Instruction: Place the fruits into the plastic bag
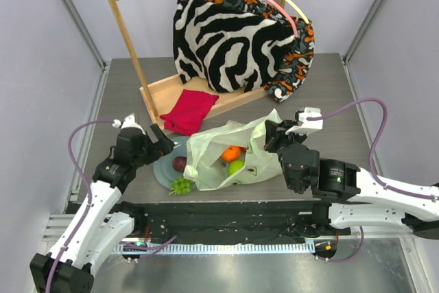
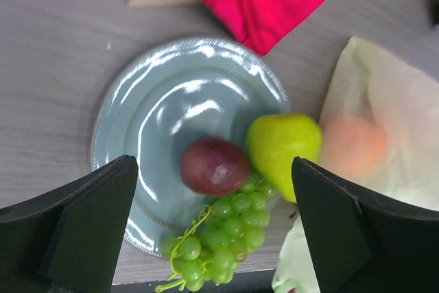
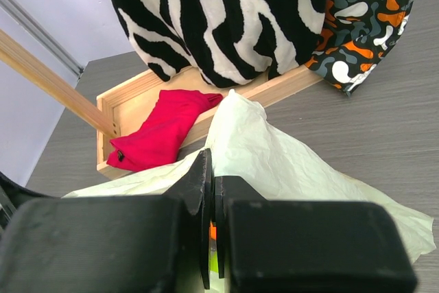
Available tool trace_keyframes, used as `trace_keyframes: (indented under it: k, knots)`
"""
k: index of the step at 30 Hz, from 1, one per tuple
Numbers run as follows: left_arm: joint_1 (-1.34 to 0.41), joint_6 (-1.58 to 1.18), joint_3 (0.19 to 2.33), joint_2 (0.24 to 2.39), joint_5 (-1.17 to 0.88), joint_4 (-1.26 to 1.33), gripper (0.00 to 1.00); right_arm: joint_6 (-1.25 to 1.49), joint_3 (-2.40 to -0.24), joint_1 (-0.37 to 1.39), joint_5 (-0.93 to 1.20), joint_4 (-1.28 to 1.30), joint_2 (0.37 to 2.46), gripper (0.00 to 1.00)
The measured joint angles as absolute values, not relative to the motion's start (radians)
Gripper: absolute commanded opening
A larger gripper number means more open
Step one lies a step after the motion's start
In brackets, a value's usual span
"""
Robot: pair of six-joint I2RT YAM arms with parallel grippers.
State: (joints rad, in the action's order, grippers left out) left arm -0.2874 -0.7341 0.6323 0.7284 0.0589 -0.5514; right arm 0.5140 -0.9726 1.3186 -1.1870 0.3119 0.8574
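My left gripper is open above the dark plum (image 2: pixel 214 165), which lies to the gripper's right in the top view, so I will move the open fingers that way and down around the plum's sides.
The pale-green plastic bag (image 1: pixel 257 162) lies at the table's front centre, its mouth facing up. An orange (image 1: pixel 231 154) and a green fruit (image 1: pixel 236 167) show inside it. My right gripper (image 1: pixel 271 135) is shut on the bag's upper edge (image 3: pixel 274 156) and holds it up. My left gripper (image 2: pixel 216 238) is open and empty, hovering above the grey-green plate (image 2: pixel 151 101). A dark plum (image 2: pixel 214 165), a green pear (image 2: pixel 282 147) and a green grape bunch (image 2: pixel 219 238) lie at the plate's right rim, beside the bag (image 2: pixel 398 101).
A red cloth (image 1: pixel 188 111) lies on the base of a wooden rack (image 1: pixel 127 32) behind the plate. Zebra-striped fabric (image 1: pixel 226 39) and an orange-patterned cloth (image 1: pixel 298 60) hang on the rack. The table's front edge is just below the grapes (image 1: pixel 182 185).
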Motion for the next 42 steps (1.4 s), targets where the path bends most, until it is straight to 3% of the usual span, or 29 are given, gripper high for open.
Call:
trace_keyframes:
  k: [8,23,28,35,42]
  knots:
    - [-0.287,-0.805,0.469,0.737,0.026,-0.55,0.93,0.522,-0.973,1.318,-1.186,0.315,0.858,0.01]
    - [-0.341,-0.84,0.419,0.878,-0.052,-0.385,0.86,0.53,-0.968,1.313,-1.183,0.316,0.857,0.01]
    - [-0.373,-0.859,0.408,0.961,-0.068,-0.31,0.79,0.53,-0.965,1.312,-1.183,0.316,0.856,0.01]
    - [-0.377,-0.88,0.4,1.021,-0.092,-0.212,0.58,0.532,-0.953,1.311,-1.183,0.316,0.834,0.01]
    - [-0.377,-0.883,0.392,0.944,-0.045,-0.244,0.55,0.534,-0.942,1.311,-1.183,0.32,0.83,0.01]
